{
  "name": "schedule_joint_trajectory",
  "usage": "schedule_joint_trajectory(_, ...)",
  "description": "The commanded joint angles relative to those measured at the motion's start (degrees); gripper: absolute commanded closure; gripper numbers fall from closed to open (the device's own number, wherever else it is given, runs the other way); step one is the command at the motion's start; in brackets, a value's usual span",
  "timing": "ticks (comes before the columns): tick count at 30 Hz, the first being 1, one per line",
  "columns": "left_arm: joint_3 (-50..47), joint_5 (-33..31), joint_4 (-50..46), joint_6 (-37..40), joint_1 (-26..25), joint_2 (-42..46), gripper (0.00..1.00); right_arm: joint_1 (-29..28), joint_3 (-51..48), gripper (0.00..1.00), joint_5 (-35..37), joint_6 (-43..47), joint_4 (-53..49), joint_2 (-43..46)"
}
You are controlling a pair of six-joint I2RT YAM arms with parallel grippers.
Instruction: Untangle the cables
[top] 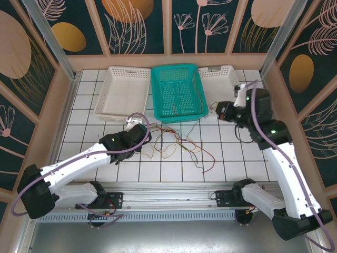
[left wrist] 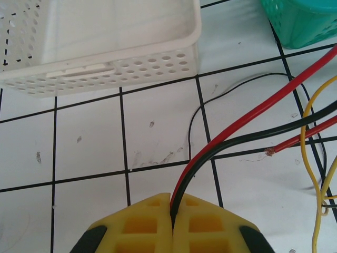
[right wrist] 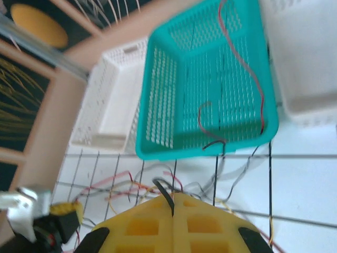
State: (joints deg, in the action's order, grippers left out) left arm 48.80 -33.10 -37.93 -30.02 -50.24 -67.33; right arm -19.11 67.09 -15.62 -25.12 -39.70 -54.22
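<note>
My right gripper is raised, and the tangle is well below it. It needs to go down next toward my left gripper, over the crossing wires, and let go of the short black cable.
The cables [top: 176, 141] lie as a loose tangle of red, orange, yellow and black wires on the white tiles in front of the teal basket [top: 176, 92]. My left gripper [top: 136, 129] sits low at the tangle's left end. In the left wrist view its yellow fingers [left wrist: 142, 224] are shut on a red cable [left wrist: 253, 113] and a black cable [left wrist: 263, 134] that run off to the right. My right gripper [top: 218, 111] hovers at the basket's front right corner. Its fingers [right wrist: 205, 224] are shut on a short black cable [right wrist: 164, 191]. A thin red wire [right wrist: 247, 68] lies inside the teal basket [right wrist: 210, 95].
A white basket [top: 124, 92] stands left of the teal one and another white basket [top: 220, 76] right of it. The near white basket [left wrist: 105, 52] is just beyond my left gripper. A yellow wire [left wrist: 308, 158] loops at the right. Wooden walls enclose the table.
</note>
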Motion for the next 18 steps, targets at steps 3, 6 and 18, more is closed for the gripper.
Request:
schedule_joint_trajectory(3,0.7,0.6,0.3,0.8,0.3,-0.3,1.00,-7.5,-10.1,1.00,0.4,-1.8,14.1,0.1)
schedule_joint_trajectory(6,0.4,1.2,0.6,0.8,0.3,0.3,1.00,-11.9,-15.2,1.00,4.4,-2.1,18.7,-3.1)
schedule_joint_trajectory(18,-0.1,2.2,1.1,1.0,0.2,1.4,1.00,-18.2,-24.1,0.89,3.1,-5.6,36.6,-15.5)
